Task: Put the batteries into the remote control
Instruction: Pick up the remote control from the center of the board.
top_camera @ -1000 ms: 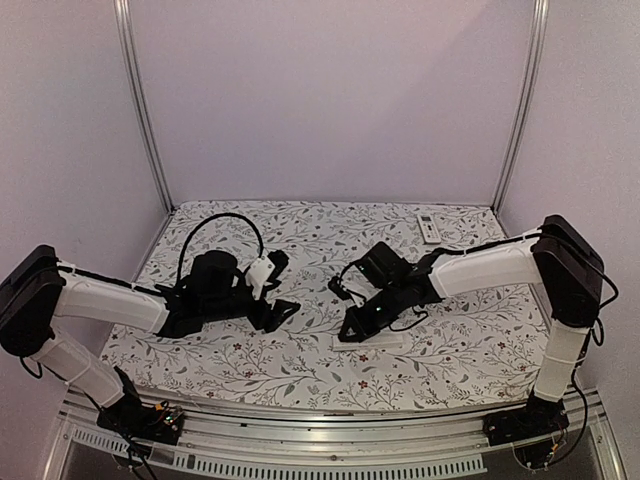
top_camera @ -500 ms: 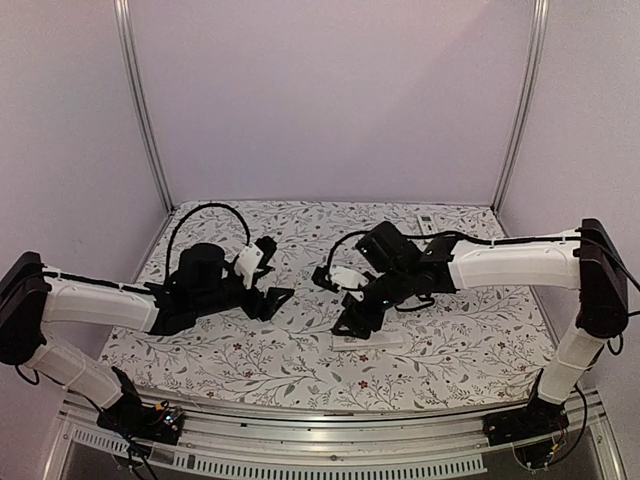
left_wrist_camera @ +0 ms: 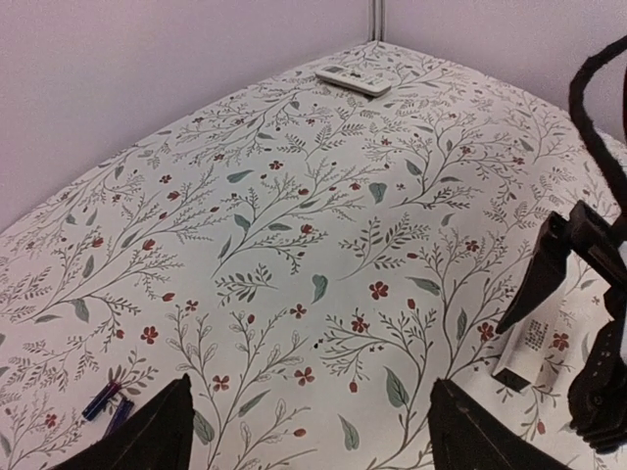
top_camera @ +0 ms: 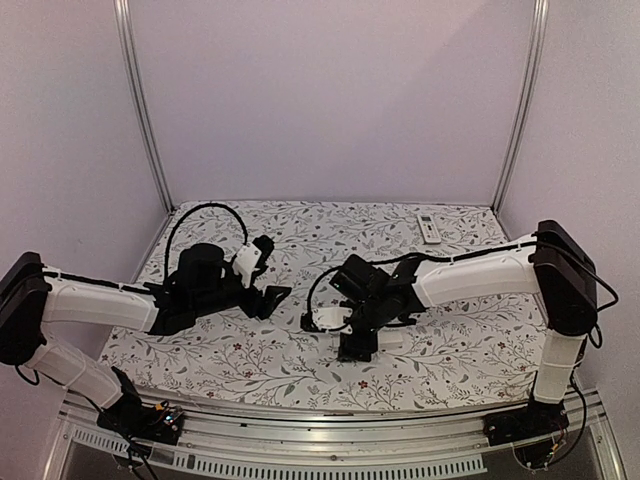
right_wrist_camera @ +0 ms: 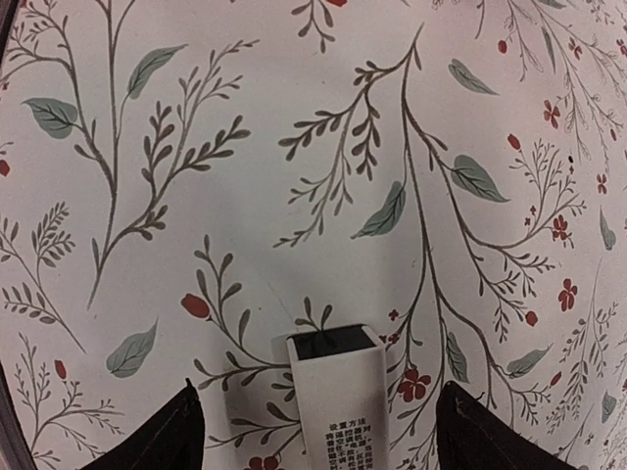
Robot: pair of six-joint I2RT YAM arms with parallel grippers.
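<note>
My right gripper's open fingers already straddle the bar. So it lowers over the remote control's dark end (right_wrist_camera: 332, 343) next and closes on the long sides beside it.
The remote control (right_wrist_camera: 343, 411) is a white bar lying label side up on the flowered cloth, with its dark end pointing away from the wrist. My right gripper (right_wrist_camera: 323, 441) hangs over it, open, with a fingertip on either side and neither one touching. From above, the remote control (top_camera: 392, 338) peeks out beside the right gripper (top_camera: 356, 346). Two small dark batteries (left_wrist_camera: 106, 403) lie on the cloth just left of my left gripper (left_wrist_camera: 313, 441). That gripper is open and holds nothing. In the left wrist view the remote control (left_wrist_camera: 529, 345) shows under the right gripper (left_wrist_camera: 588, 323).
A second white remote (top_camera: 428, 228) lies near the back right corner, also in view as the far remote (left_wrist_camera: 353, 80). The flowered tablecloth (top_camera: 300, 235) covers the table. Metal posts and pale walls close in the back and sides.
My right gripper has gone from shut to open and has shifted left and nearer over the remote control. My left gripper has drawn back a little to the left.
</note>
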